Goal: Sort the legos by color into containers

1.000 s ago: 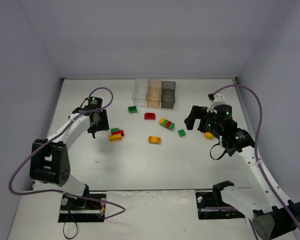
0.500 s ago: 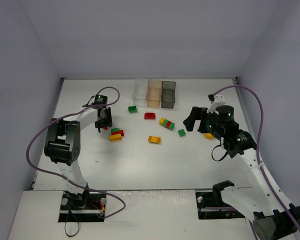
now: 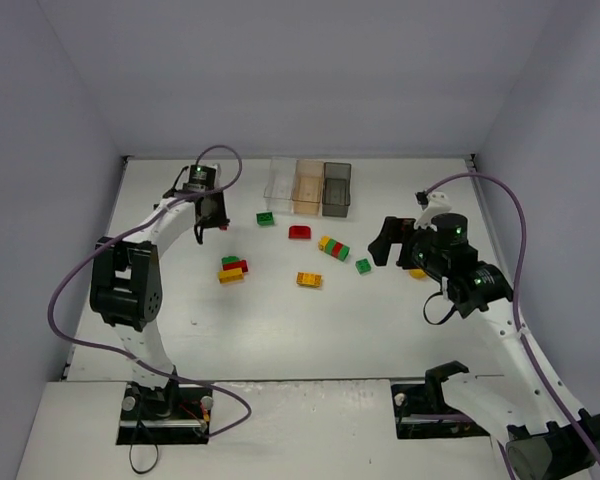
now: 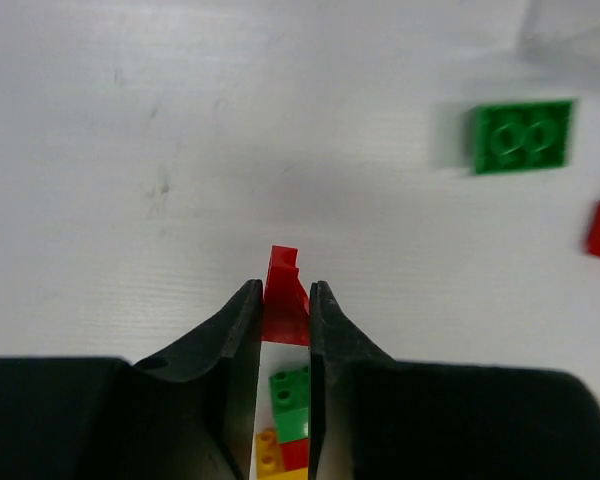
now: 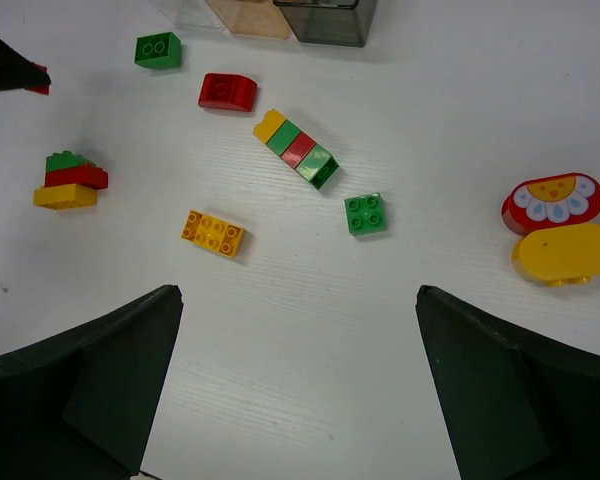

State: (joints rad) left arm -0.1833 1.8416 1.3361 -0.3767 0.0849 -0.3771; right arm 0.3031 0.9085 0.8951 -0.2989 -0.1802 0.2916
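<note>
I will next raise my left gripper outward over the sides of the empty clear container (image 3: 281,186) (image 4: 582,24) and let go, because the container is outward and to the gripper's right in the top view.
My left gripper (image 3: 212,214) is shut on a small red lego (image 4: 282,270), held above the table left of the containers; it also shows in its wrist view (image 4: 283,296). Below it lies a green, red and yellow stack (image 3: 233,269). Three containers stand in a row at the back: clear (image 3: 281,182), orange (image 3: 307,186), dark grey (image 3: 336,188). Loose legos: a green brick (image 3: 266,218), a red curved one (image 3: 300,232), a multicoloured strip (image 3: 333,247), a small green one (image 3: 363,266), an orange one (image 3: 309,280). My right gripper (image 3: 388,240) is open and empty above the table (image 5: 298,330).
A red flower-faced piece (image 5: 552,200) and a yellow oval piece (image 5: 564,250) lie at the right, beside my right gripper. White walls close the table at the back and sides.
My left gripper has moved from beside the stack toward the back of the table, with the red lego in it. The right arm has hardly moved.
</note>
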